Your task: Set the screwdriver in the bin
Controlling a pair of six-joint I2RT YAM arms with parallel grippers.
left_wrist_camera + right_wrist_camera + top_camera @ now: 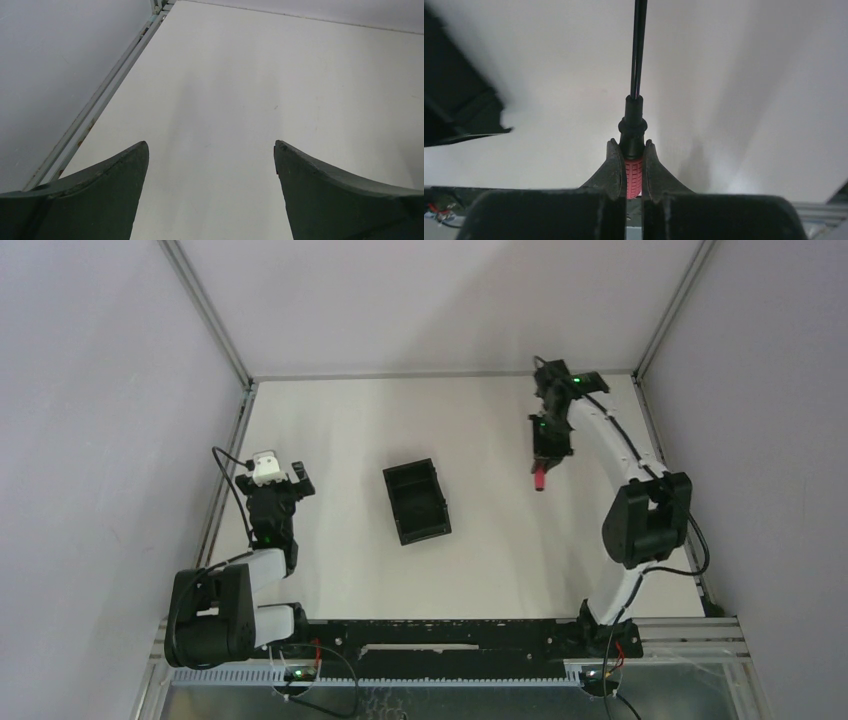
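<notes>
Next, my right gripper carries the screwdriver's red handle over the open bin (pixel 415 502) (pixel 454 100), lowers and releases it. The bin is below my right gripper, to its left in the top view.
The screwdriver (pixel 633 172) has a ribbed red handle, a black collar and a thin black shaft running straight ahead over the white table. My right gripper (pixel 631 146) is shut on the red handle. In the top view the right gripper (pixel 544 462) sits at the right of the table, with the red end of the screwdriver (pixel 540 480) showing just below it. The bin (pixel 415 502), a small black open tray, stands near the table's middle, left of that gripper. It shows as a dark blurred shape, the bin (pixel 454 100), at the left of the right wrist view. My left gripper (pixel 211 145) is open over bare table.
The left gripper (pixel 272 480) rests at the table's left side, near the metal frame rail (pixel 228 470). Grey walls close in the table on the left, back and right. A black rail with cables (pixel 450 640) runs along the near edge.
</notes>
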